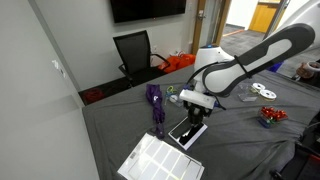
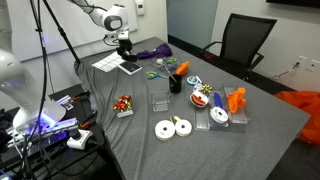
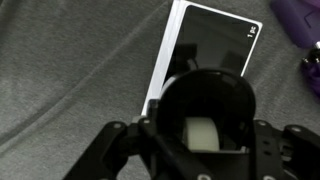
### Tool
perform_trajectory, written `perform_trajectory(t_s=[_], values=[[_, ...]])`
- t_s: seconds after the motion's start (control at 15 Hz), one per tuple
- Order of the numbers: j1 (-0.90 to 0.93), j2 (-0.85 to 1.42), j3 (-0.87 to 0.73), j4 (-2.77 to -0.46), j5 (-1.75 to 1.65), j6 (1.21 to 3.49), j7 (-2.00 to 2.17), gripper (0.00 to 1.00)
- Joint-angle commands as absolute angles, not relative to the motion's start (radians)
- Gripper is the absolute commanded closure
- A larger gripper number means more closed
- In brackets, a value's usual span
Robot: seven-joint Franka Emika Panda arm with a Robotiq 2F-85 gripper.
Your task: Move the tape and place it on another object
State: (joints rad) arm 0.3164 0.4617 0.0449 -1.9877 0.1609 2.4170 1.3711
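Observation:
The box's dark side is below my gripper and slanted in the wrist view, so my gripper will next turn and move down to release the tape on it.
In the wrist view my gripper is shut on the tape, a chunky black dispenser with a pale roll showing inside it. It hangs just over the near end of the tablet, a flat dark glossy rectangle with a pale border, lying on the grey cloth. In both exterior views the gripper hovers right above the tablet. The tape itself is mostly hidden by the fingers there.
A white printed sheet lies beside the tablet. A purple umbrella lies behind it. White ring rolls, orange items, a dark cup and small colourful things sit across the grey table. A black chair stands at the far side.

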Motion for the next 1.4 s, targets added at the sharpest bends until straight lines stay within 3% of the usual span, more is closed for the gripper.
perform_trajectory(t_s=[0.0,0.4,0.47,0.67,0.73,1.33], values=[[0.289,0.52,0.081,-1.944,0.208,2.461,1.365,0.58],[0.308,0.554,0.073,-1.943,0.186,2.453,1.381,0.58],[0.309,0.56,0.073,-1.942,0.185,2.452,1.381,0.33],[0.309,0.564,0.073,-1.942,0.185,2.453,1.381,0.33],[0.309,0.564,0.073,-1.942,0.185,2.453,1.381,0.58],[0.392,0.654,0.046,-1.905,0.154,2.543,1.572,0.58]])
